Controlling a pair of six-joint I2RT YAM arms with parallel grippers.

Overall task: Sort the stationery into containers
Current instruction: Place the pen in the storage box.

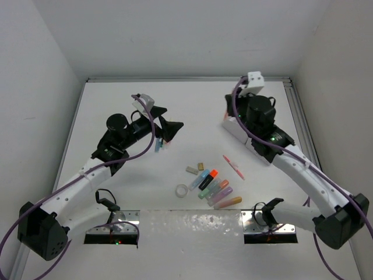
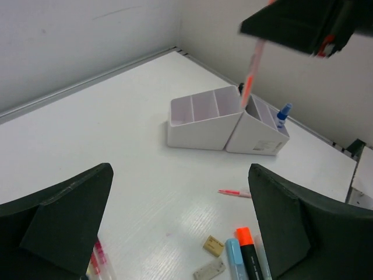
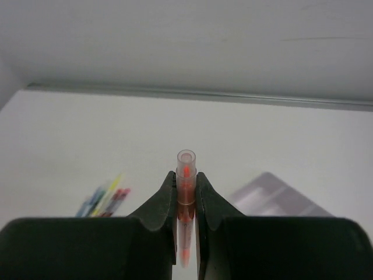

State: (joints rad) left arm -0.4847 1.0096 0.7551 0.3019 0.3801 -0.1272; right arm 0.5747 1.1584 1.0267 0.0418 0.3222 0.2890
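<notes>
My right gripper shifts right in the top view next, then lowers and releases the orange pen, since the organizer's empty middle section lies below there.
The right gripper (image 3: 186, 182) is shut on an orange pen (image 3: 186, 175), held upright. In the left wrist view that orange pen (image 2: 252, 73) hangs just above the pale organizer (image 2: 204, 125), over its middle divider. A blue pen (image 2: 283, 113) stands in the organizer's right end. My left gripper (image 2: 179, 170) is open with nothing between its fingers (image 2: 64, 221); it hovers at mid-left (image 1: 169, 128). Loose on the table lie a pink pen (image 1: 234, 167), two erasers (image 1: 196, 168), several highlighters (image 1: 214, 186) and a tape ring (image 1: 182, 190).
A few thin pens (image 1: 157, 144) lie just under the left gripper, also seen low left in its wrist view (image 2: 98, 261). The right arm (image 1: 256, 114) hides most of the organizer from above. Walls close in the table at the back and both sides.
</notes>
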